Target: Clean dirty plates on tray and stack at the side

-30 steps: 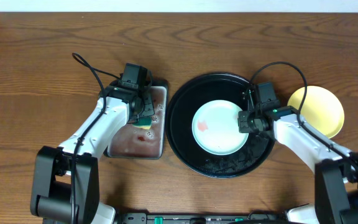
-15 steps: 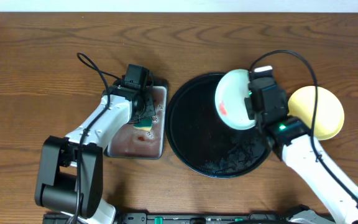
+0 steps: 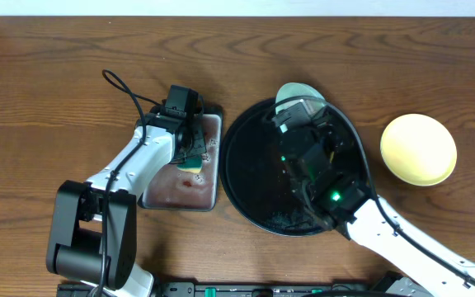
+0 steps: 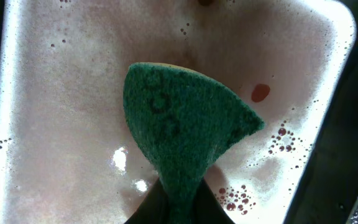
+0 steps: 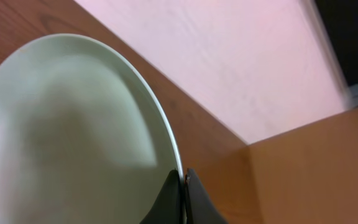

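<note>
The green sponge [image 4: 179,124] goes into the metal pan's reddish water next. My left gripper lowers it into the pan right below, then releases it.
My right gripper [image 3: 303,111] is raised high over the black tray [image 3: 250,181] and is shut on the rim of a pale mint plate [image 3: 297,91], held up on edge. In the right wrist view the jaws [image 5: 182,176] pinch the plate's rim [image 5: 73,137]; a red smear shows at its lower left. The yellow plate [image 3: 419,148] lies on the table right of the tray. A second pale plate is not in view. My left gripper [image 3: 192,153] is shut on a green sponge [image 4: 179,124] over the metal pan.
The rectangular metal pan [image 3: 180,194] left of the tray holds reddish soapy water [image 4: 61,112]. Dark crumbs or wet streaks lie at the tray's front [image 3: 299,216]. The right arm stretches across the tray's right half.
My right gripper has lifted the pale plate off the tray, tipped it on edge and carried it up and backward over the tray's back. The left arm has stayed over the pan.
</note>
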Motion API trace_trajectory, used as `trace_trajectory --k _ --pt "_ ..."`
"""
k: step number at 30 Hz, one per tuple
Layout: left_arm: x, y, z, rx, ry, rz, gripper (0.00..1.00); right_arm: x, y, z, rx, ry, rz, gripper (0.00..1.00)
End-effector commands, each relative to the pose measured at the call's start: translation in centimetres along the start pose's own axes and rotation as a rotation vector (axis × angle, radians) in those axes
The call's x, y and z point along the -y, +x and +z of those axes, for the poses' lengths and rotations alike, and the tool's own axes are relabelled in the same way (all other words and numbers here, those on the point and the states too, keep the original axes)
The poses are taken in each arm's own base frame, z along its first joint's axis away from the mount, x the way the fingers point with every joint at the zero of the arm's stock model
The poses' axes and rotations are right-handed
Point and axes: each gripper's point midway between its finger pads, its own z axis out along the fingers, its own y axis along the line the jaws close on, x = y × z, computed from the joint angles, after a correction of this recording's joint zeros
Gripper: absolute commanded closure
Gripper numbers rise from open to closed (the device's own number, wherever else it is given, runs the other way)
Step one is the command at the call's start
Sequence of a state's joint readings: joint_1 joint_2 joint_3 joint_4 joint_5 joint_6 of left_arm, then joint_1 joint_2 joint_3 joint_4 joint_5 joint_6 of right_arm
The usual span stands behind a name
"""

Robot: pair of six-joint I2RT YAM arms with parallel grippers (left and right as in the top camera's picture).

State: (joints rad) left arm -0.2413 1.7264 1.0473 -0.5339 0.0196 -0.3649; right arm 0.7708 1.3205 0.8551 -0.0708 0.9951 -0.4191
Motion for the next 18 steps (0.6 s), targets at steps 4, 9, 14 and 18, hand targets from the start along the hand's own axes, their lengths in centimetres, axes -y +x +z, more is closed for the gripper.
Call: trace_trajectory --k 4,9,14,18 --pt "-0.3 0.2 0.2 -0.006 -0.009 0.01 0.92 2.7 -1.8 -1.7 0.018 0.136 -0.076 0.99" --pt "-0.3 0.2 0.2 -0.006 -0.009 0.011 0.92 2.8 -2.6 -2.0 0.044 0.143 -0.067 0.99" --pt "-0.3 0.2 0.2 -0.006 -0.009 0.011 0.92 2.9 -2.6 -2.0 0.045 0.144 -0.064 0.99" --pt "-0.3 0.2 0.2 -0.006 -0.009 0.01 0.92 2.9 -2.6 -2.0 0.045 0.144 -0.063 0.99"
